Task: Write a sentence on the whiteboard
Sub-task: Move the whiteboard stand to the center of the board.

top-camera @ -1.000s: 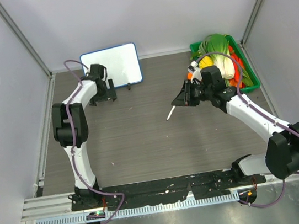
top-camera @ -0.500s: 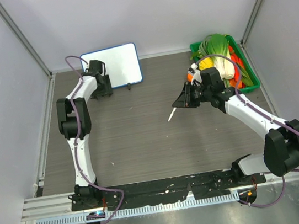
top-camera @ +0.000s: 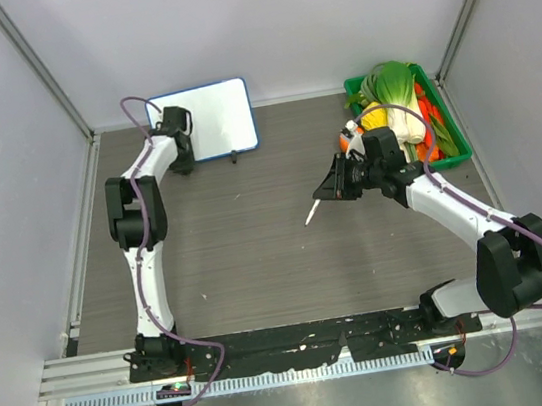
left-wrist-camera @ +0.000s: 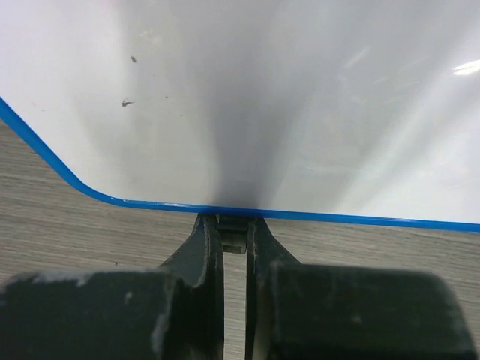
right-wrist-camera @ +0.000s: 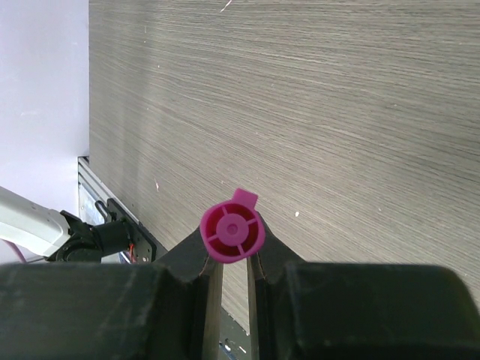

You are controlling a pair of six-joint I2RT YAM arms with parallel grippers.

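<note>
I will drag the whiteboard [top-camera: 214, 118] back and to the right in the top view with my left gripper, onto the bare near part of the tabletop, and then let it go, as the marker is hovering far away.
The whiteboard [top-camera: 214, 118] lies at the back left, white with a thin blue frame [left-wrist-camera: 150, 202]. My left gripper [top-camera: 184, 161] sits at its near edge, jaws shut on the small black foot [left-wrist-camera: 234, 241] under the frame. No sentence shows; the white face [left-wrist-camera: 262, 97] that shows bears only tiny specks. My right gripper [top-camera: 334, 186] hovers over the table's middle right, shut on a marker [top-camera: 310, 210] that points down and left. The right wrist view shows the marker's pink end [right-wrist-camera: 232, 235] clamped between the fingers.
A green basket [top-camera: 450, 162] heaped with vegetables [top-camera: 391, 85] stands at the back right, close behind my right arm. The board's second black foot [top-camera: 234, 156] rests on the wood-grain table. Grey walls close in the left, back and right.
My left gripper moved in to the whiteboard's near edge and closed from wide open onto the foot. The right arm, still holding the marker, barely shifted.
</note>
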